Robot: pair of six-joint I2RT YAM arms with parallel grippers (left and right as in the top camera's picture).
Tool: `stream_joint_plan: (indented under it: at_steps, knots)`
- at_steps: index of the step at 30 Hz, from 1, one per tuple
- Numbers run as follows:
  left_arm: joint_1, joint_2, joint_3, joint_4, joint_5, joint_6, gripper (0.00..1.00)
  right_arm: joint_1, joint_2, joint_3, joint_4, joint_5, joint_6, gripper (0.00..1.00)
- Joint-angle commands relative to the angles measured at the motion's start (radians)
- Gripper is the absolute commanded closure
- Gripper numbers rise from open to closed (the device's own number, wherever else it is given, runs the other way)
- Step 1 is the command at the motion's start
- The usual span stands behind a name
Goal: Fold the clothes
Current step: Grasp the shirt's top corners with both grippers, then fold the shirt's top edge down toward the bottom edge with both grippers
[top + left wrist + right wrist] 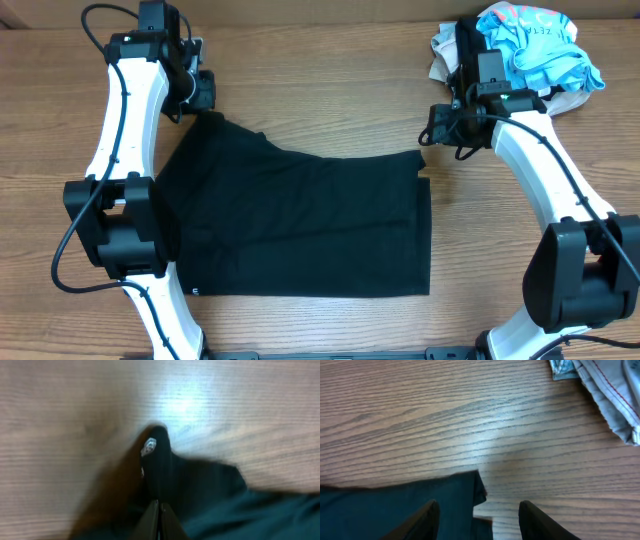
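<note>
My left gripper lifts the pinched far corner next, carries it back over the T-shirt's flat near part and releases it.
The black T-shirt (300, 225) is partly folded in the middle of the wooden table, its far left corner held up by my left gripper. My left gripper (200, 95) is at its far left corner. In the blurred left wrist view its fingers (160, 504) are shut, with black fabric (200, 485) bunched up around and ahead of them and a small white tag showing. My right gripper (432, 130) is at the shirt's far right corner. Its fingers (479, 510) are open, the left one over the black fabric (395, 505) and the right one over bare table.
A pile of other clothes stands at the far right: a light-blue garment (540, 45) on top of a beige one (565, 100). Its pale edge (610, 390) shows in the right wrist view. Both arm bases stand at the near edge.
</note>
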Motion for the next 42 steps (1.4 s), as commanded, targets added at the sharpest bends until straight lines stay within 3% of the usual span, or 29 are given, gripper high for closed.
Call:
stream_joint_plan:
  at_steps: [1, 8, 13, 22, 25, 27, 30, 42]
  knots:
    - [-0.002, -0.008, 0.018, -0.066, 0.001, -0.017, 0.96, 0.004, -0.004, -0.047, 0.038, -0.006, 0.017, 0.45]
    - [-0.002, -0.008, 0.018, -0.088, 0.005, -0.017, 0.96, 0.031, 0.032, -0.150, 0.175, -0.017, 0.034, 0.44]
    - [-0.002, -0.008, 0.018, -0.088, 0.004, -0.017, 0.96, 0.062, 0.105, -0.154, 0.211, -0.016, 0.034, 0.38]
    - [-0.002, -0.008, 0.018, -0.102, 0.000, -0.017, 0.96, 0.085, 0.222, -0.154, 0.252, 0.003, 0.072, 0.37]
    - [-0.002, -0.008, 0.018, -0.096, 0.000, -0.017, 0.96, 0.085, 0.222, -0.153, 0.249, 0.002, 0.072, 0.50]
    - [-0.002, -0.008, 0.018, -0.098, 0.001, -0.017, 0.96, 0.085, 0.222, -0.151, 0.236, 0.002, 0.074, 0.74]
    - [0.000, -0.010, 0.021, -0.112, -0.002, -0.016, 0.96, 0.085, 0.205, -0.124, 0.176, 0.001, 0.080, 0.96]
    - [0.023, -0.010, 0.233, -0.333, 0.002, -0.016, 0.96, 0.084, 0.065, 0.127, -0.160, -0.007, 0.053, 0.96]
